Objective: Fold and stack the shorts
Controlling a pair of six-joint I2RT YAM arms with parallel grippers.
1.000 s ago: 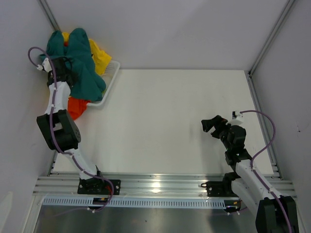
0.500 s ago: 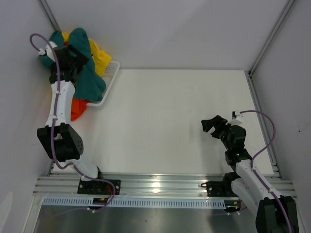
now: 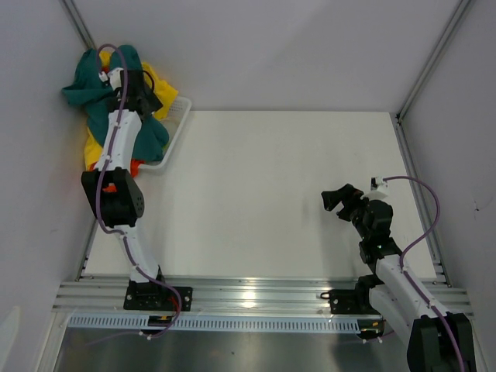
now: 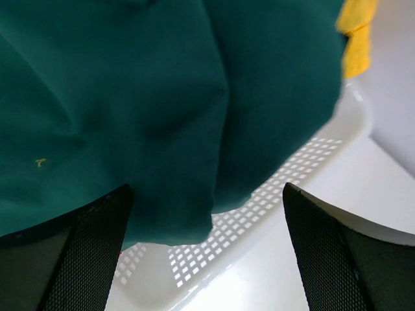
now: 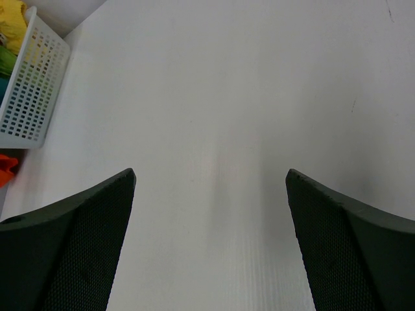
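Next, my left gripper moves down onto a loose fold (image 3: pixel 153 142) (image 4: pixel 192 202) and closes. That fold belongs to the dark teal pair on top and hangs by the perforated basket rim.
The shorts lie heaped in and over a white basket (image 3: pixel 177 124) in the table's far left corner. A dark teal pair (image 3: pixel 87 87) sits on top, with yellow pairs (image 3: pixel 166 87) and an orange-red pair (image 3: pixel 136 165) under it. My left gripper (image 3: pixel 149 91) hangs open just above the pile, holding nothing. In the left wrist view the teal fabric (image 4: pixel 130 103) fills the upper part, draping over the perforated basket rim (image 4: pixel 259 210), with yellow cloth (image 4: pixel 356 39) at the top right. My right gripper (image 3: pixel 338 199) stands open over bare table at the right, and in its own view the right gripper (image 5: pixel 211 240) has nothing between its fingers.
The right wrist view catches the basket (image 5: pixel 29 91) at the far left, with yellow (image 5: pixel 13 16) and orange-red (image 5: pixel 6 167) cloth beside it. Walls close the table on the left, back and right. A metal rail (image 3: pixel 248 294) runs along the near edge.
My left gripper, already open and empty, has swung right and farther back over the basket. The teal fabric has stayed where it was. The right arm is still.
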